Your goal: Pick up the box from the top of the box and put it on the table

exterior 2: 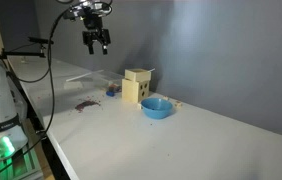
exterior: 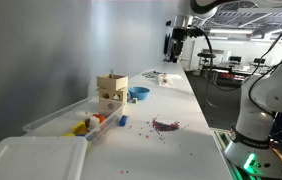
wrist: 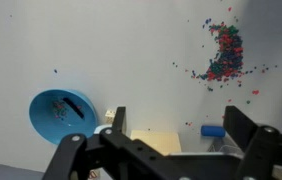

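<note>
The small pale box is on the stack, and my gripper needs to move outward and down, turning, onto the side of the box toward the bowl.
A pale wooden box (exterior: 112, 82) sits on top of a taller wooden box (exterior: 108, 101) near the middle of the white table; the stack also shows in an exterior view (exterior 2: 137, 84). In the wrist view the tan box top (wrist: 146, 141) lies far below, between the fingers. My gripper (exterior: 177, 44) hangs high above the table, well clear of the stack, also seen in an exterior view (exterior 2: 99, 40). Its two black fingers (wrist: 179, 130) are spread wide, open and empty.
A blue bowl (exterior: 139, 94) (exterior 2: 157, 107) (wrist: 61, 115) stands beside the stack. Small scattered beads (exterior: 164, 125) (wrist: 224, 52) lie on the table (exterior: 191, 140). A clear plastic bin (exterior: 66, 120) with toys and a white lid (exterior: 31, 158) sit nearby. A small blue piece (wrist: 211, 131) lies by the box.
</note>
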### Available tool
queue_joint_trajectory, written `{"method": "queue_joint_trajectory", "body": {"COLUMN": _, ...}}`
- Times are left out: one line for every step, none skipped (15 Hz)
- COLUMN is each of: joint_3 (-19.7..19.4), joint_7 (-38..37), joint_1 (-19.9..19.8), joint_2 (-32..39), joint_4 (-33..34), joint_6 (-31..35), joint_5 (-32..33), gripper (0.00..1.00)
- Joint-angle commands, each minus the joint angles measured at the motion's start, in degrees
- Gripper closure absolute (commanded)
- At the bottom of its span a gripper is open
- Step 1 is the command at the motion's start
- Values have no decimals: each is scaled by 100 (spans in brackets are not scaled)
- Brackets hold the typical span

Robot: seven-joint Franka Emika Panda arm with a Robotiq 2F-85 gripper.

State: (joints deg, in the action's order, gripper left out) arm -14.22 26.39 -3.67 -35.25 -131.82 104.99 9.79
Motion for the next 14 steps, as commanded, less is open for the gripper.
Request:
{"method": "queue_joint_trajectory", "body": {"joint_3": 9, "joint_7": 5, "joint_1": -10, "joint_2": 4, "joint_4": 15, "joint_6": -9, "joint_5": -8, "gripper": 0}}
{"method": "queue_joint_trajectory", "body": {"joint_3": 9, "joint_7": 5, "joint_1": -10, "joint_2": 4, "joint_4": 16, "joint_6": -9, "joint_5": -8, "gripper": 0}}
{"method": "queue_joint_trajectory", "body": {"joint_3": 38, "joint_7": -263, "joint_1": -22, "joint_2": 26, "joint_4": -56, "joint_6": 239, "joint_5": -127, "gripper": 0}}
{"method": "queue_joint_trajectory", "body": {"joint_3": 69, "joint_7": -562, "joint_1": -47, "joint_2": 72, "joint_4": -88, "joint_6": 451, "joint_5": -254, "gripper": 0}}
{"method": "queue_joint_trajectory", "body": {"joint_3": 77, "joint_7": -866, "joint_1": -34, "joint_2": 186, "joint_4": -90, "joint_6": 790, "joint_5": -433, "gripper": 0}}
{"method": "queue_joint_trajectory", "body": {"joint_3": 95, "joint_7": -1095, "joint_1": -20, "joint_2": 327, "joint_4": -43, "joint_6": 1015, "joint_5": -585, "gripper": 0}}
{"method": "queue_joint_trajectory", "body": {"joint_3": 121, "joint_7": -1350, "joint_1": -17, "joint_2": 548, "joint_4": 41, "joint_6": 1256, "joint_5": -748, "gripper": 0}}
{"method": "queue_joint_trajectory", "body": {"joint_3": 145, "joint_7": -1569, "joint_1": -26, "joint_2": 751, "joint_4": 93, "joint_6": 1554, "joint_5": -896, "gripper": 0}}
{"method": "queue_joint_trajectory", "body": {"joint_3": 167, "joint_7": -1761, "joint_1": -27, "joint_2": 949, "joint_4": 122, "joint_6": 1912, "joint_5": -1053, "gripper": 0}}
{"method": "queue_joint_trajectory", "body": {"joint_3": 210, "joint_7": -1989, "joint_1": -38, "joint_2": 1181, "joint_4": 181, "joint_6": 2226, "joint_5": -1197, "gripper": 0}}
{"method": "queue_joint_trajectory", "body": {"joint_3": 254, "joint_7": -2107, "joint_1": -36, "joint_2": 1432, "joint_4": 244, "joint_6": 2565, "joint_5": -1261, "gripper": 0}}
{"method": "queue_joint_trajectory", "body": {"joint_3": 298, "joint_7": -2181, "joint_1": -40, "joint_2": 1688, "joint_4": 306, "joint_6": 2964, "joint_5": -1272, "gripper": 0}}
{"method": "queue_joint_trajectory", "body": {"joint_3": 345, "joint_7": -2253, "joint_1": -63, "joint_2": 1947, "joint_4": 397, "joint_6": 3275, "joint_5": -1230, "gripper": 0}}
{"method": "queue_joint_trajectory", "body": {"joint_3": 389, "joint_7": -2339, "joint_1": -89, "joint_2": 2220, "joint_4": 541, "joint_6": 3539, "joint_5": -1164, "gripper": 0}}
